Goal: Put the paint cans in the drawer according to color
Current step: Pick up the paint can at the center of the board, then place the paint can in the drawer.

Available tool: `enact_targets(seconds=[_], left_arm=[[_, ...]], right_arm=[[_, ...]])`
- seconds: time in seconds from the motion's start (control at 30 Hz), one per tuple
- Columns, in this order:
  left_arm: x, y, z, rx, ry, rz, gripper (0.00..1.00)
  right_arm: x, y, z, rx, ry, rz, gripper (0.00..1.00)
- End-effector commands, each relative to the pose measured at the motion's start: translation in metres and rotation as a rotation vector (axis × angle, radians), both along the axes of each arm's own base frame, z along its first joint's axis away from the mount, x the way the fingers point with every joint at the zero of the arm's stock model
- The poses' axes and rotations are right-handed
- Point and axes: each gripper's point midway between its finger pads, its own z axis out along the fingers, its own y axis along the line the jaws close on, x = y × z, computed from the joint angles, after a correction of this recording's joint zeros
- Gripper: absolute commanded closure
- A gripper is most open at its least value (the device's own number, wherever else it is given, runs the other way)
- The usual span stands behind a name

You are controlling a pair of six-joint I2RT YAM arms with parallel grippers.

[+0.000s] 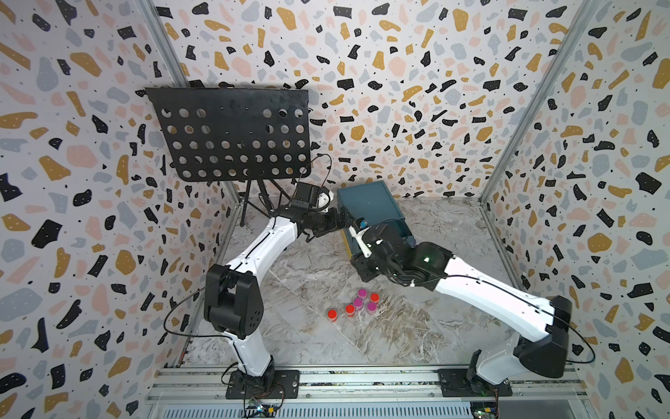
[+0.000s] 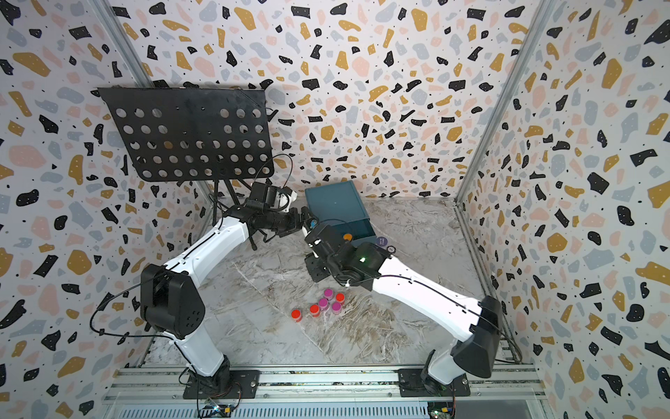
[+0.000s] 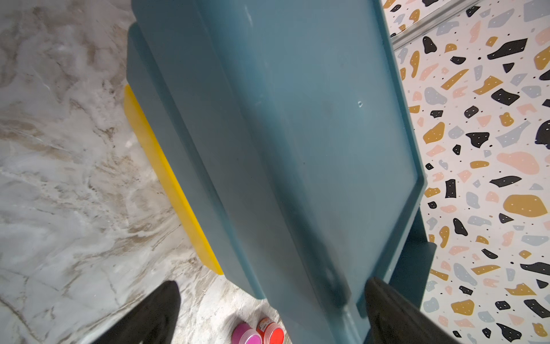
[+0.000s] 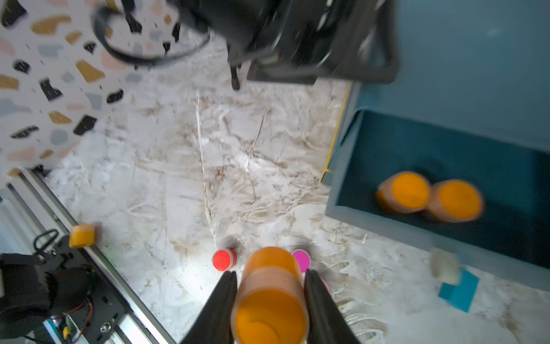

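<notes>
My right gripper should next swing outward over the drawer's free bottom beside the matching orange cans, lower and release.
The dark teal drawer chest [image 1: 366, 203] stands at the back, and its top fills the left wrist view. One drawer [image 4: 342, 190] is pulled out with two orange paint cans [image 4: 410, 192] inside. My right gripper [image 4: 270, 275] is shut on a third orange can [image 4: 269, 297], held beside that drawer and above the table. Three red [image 1: 332, 314] and three magenta [image 1: 358, 303] cans cluster on the marble in both top views. My left gripper [image 3: 272, 284] is open at the chest's left side, one finger [image 3: 395, 312] against the chest [image 3: 297, 134], the other over the table.
A black perforated music stand [image 1: 232, 134] rises at the back left. A small teal block [image 4: 458, 290] lies by the open drawer's front. The arms' base rail [image 1: 362, 381] runs along the front edge. Patterned walls close in three sides.
</notes>
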Motion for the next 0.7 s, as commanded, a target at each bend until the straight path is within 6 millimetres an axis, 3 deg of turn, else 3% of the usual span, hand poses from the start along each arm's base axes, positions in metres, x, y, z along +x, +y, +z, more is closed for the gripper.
enact_targets(seconds=[0.0, 0.1, 0.17, 0.37, 0.67], left_arm=[[0.004, -0.001, 0.039, -0.027, -0.087, 0.000, 0.00], [0.011, -0.002, 0.038, -0.018, -0.085, 0.003, 0.00], [0.015, -0.005, 0.037, -0.022, -0.082, 0.000, 0.00], [0.026, -0.014, 0.031, -0.028, -0.063, -0.016, 0.00], [0.035, -0.027, 0.006, 0.020, -0.016, -0.051, 0.00]], right_arm=[[0.017, -0.038, 0.029, -0.015, -0.022, -0.076, 0.82], [0.041, -0.059, 0.041, -0.033, -0.035, -0.127, 0.82], [0.060, -0.071, 0.038, -0.036, -0.008, -0.159, 0.82], [0.104, -0.102, 0.002, -0.147, 0.050, -0.250, 0.83], [0.133, -0.110, -0.031, -0.173, 0.110, -0.272, 0.84]])
